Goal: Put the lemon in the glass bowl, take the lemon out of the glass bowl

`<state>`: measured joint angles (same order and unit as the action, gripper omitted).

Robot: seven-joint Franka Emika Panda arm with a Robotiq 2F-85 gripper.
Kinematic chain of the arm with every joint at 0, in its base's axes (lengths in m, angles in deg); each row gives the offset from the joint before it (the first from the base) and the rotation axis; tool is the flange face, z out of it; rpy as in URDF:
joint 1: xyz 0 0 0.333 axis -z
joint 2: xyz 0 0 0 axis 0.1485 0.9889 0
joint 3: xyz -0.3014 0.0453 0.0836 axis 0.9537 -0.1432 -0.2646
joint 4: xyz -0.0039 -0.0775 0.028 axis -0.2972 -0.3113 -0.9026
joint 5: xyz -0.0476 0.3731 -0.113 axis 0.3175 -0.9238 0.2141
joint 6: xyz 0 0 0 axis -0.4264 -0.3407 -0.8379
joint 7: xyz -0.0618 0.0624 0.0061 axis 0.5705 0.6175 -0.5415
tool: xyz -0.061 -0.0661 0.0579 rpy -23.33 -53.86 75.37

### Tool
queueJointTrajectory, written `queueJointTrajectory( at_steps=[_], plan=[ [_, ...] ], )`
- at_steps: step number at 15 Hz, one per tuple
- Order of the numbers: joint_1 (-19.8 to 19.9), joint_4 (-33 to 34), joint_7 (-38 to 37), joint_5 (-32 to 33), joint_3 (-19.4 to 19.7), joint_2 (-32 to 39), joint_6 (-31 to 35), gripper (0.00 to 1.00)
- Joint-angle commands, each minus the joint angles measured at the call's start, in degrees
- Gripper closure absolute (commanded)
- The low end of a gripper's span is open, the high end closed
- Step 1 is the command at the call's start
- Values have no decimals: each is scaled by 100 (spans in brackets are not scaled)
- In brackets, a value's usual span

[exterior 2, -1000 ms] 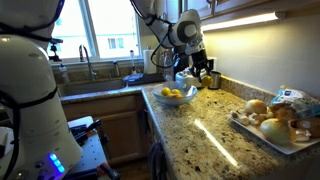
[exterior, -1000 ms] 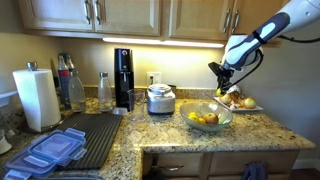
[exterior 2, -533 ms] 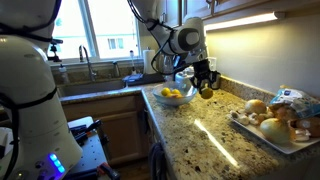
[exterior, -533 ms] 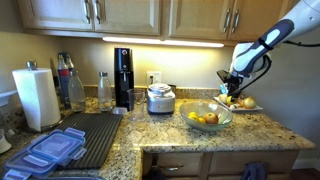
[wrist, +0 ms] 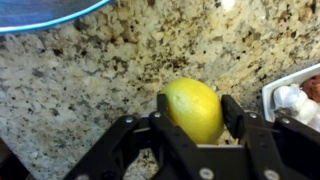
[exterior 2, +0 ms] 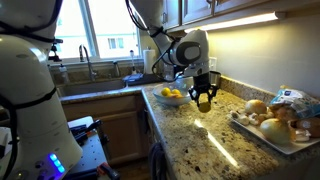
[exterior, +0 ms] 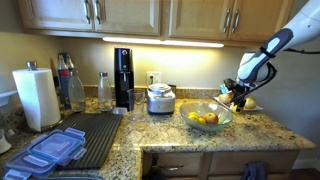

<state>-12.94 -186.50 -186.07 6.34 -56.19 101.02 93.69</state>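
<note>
The lemon still hangs above the counter. I will next lower my gripper to the bare granite between the glass bowl [exterior: 209, 122] and the white plate to release it.
My gripper [wrist: 194, 108] is shut on a yellow lemon [wrist: 193, 108] and holds it just above the speckled granite counter [wrist: 90, 90]. In both exterior views the gripper [exterior: 237, 98] [exterior 2: 204, 97] hangs between the glass bowl and the white plate. The glass bowl [exterior: 209, 122] [exterior 2: 177, 98] stands on the counter with other yellow and orange fruit in it. A blue-tinted rim at the top left of the wrist view [wrist: 40, 14] is the bowl's edge.
A white plate [exterior 2: 250, 127] with onions and other food lies on the counter, its corner in the wrist view [wrist: 297, 92]. A silver cooker [exterior: 160, 98], a black appliance [exterior: 123, 76], bottles, a paper towel roll [exterior: 37, 97] and blue lids [exterior: 52, 150] stand further along.
The gripper has moved down with the lemon beside the bowl and has come close to the counter.
</note>
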Motion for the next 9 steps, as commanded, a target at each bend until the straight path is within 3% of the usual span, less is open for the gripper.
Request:
queueJointTrajectory(
  at_steps=[1,7,8,9],
  plan=[
    [196,-81,95,-368,-241,184,429,69],
    [206,-48,225,-729,-312,464,642,69],
    [154,-99,181,-714,-247,382,653,56],
    [165,-152,240,-712,-257,270,635,19]
  ],
)
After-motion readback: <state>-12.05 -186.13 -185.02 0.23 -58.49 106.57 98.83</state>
